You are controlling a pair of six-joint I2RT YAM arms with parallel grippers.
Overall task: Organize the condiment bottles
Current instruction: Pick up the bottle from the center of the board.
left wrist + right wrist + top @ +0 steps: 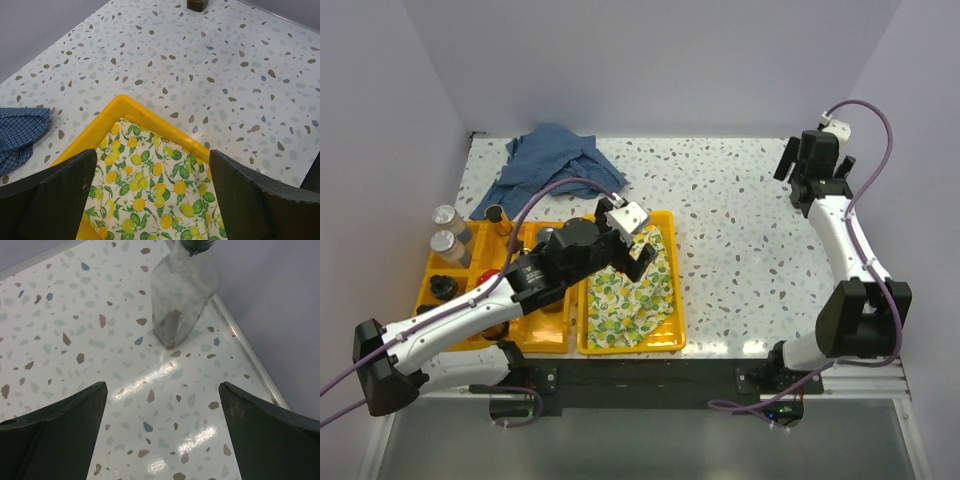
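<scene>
The clear glass bottle stands outward beyond my empty right gripper's fingers, so they should next move outward, straddle the glass body and close.
Several condiment bottles stand in the divided yellow tray at the left: two grey-capped shakers, a gold-topped bottle, a dark jar and a red-lidded jar. My left arm hides part of that tray. A clear glass bottle stands by the wall at the back right. My right gripper hovers open just in front of it, with bare table between its fingers. Open and empty, my left gripper hangs over the lemon-print cloth.
The lemon-print cloth lies in a second yellow tray right of the divided one. A blue checked cloth is bunched at the back left. A small dark object shows at the top edge of the left wrist view.
</scene>
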